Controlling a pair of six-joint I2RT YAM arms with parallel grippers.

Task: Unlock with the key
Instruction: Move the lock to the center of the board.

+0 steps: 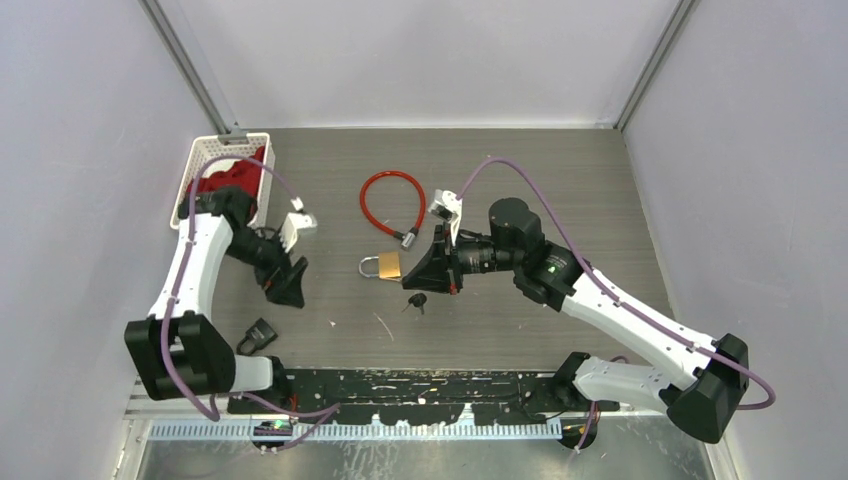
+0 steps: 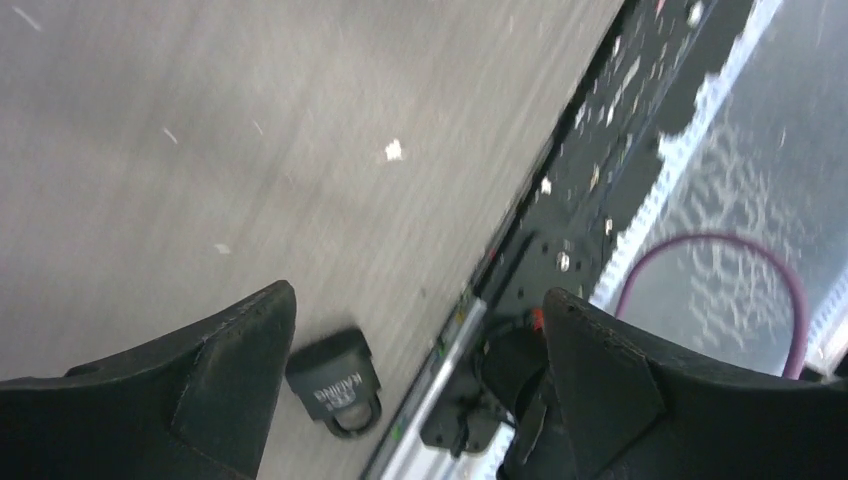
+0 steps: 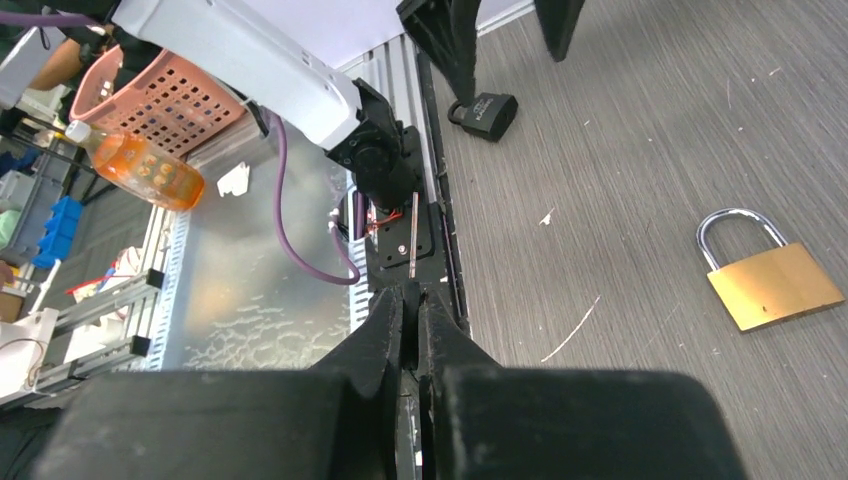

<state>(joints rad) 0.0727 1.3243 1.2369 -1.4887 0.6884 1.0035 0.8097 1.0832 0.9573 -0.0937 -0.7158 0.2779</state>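
Observation:
My open left gripper moves back toward the bar and down onto the black padlock's body [image 1: 262,332] [image 2: 334,373] next, since it lies below and nearer the bar.
A brass padlock [image 1: 383,266] with a steel shackle lies at mid table; it also shows in the right wrist view [image 3: 765,280]. My right gripper [image 1: 425,275] is just right of it and raised high. Its jaws [image 3: 412,305] are shut on a thin dark piece that looks like the black-headed key [image 1: 416,300]. A small black padlock [image 1: 262,333] lies near the front edge. My left gripper [image 1: 285,285] is open and empty above it. In the left wrist view [image 2: 420,330] the black padlock [image 2: 333,385] lies by the left finger [image 2: 235,360].
A red cable lock [image 1: 390,205] lies behind the brass padlock. A white basket [image 1: 225,170] with red things stands at the back left. A black perforated rail [image 1: 420,385] runs along the near edge. The black padlock [image 3: 485,110] shows far off in the right wrist view.

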